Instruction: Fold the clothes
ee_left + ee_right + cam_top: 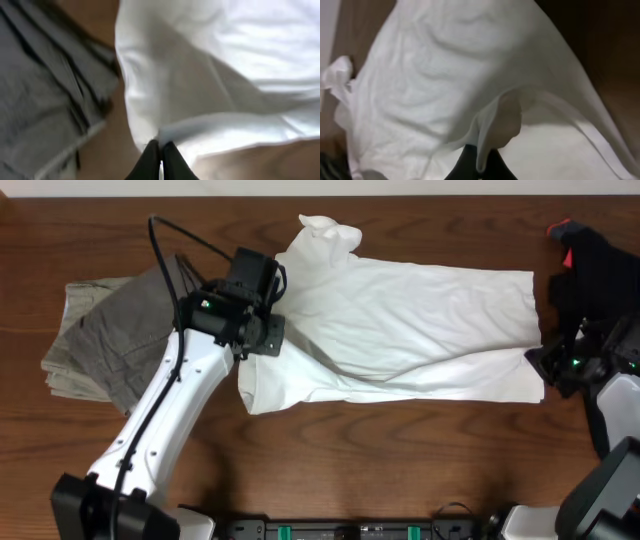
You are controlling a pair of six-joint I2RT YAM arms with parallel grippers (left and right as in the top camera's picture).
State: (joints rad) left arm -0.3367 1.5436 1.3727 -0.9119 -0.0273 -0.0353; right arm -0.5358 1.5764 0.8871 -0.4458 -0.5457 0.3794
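Observation:
The flap is standing half folded, so my left gripper's next move is outward, over the shirt's spread cloth, which lies outward of the gripper. I will let go of the pinched edge there.
The white T-shirt [400,330] lies spread across the middle of the wooden table, bunched at its far left end. My left gripper [262,332] is shut on the shirt's left edge; in the left wrist view its black fingertips [160,150] pinch the white fabric [210,75]. My right gripper [548,363] is shut on the shirt's right edge; in the right wrist view a fold of white cloth [445,85] hangs between the fingers [481,160]. The grey-khaki trousers [110,330] lie crumpled at the left, also in the left wrist view [45,100]. A black garment [600,270] sits at the right edge.
The table's front edge runs along the bottom of the overhead view with the arm bases [350,530] there. The left arm [160,420] slants across the table's left front. A small red object [563,227] lies by the black garment.

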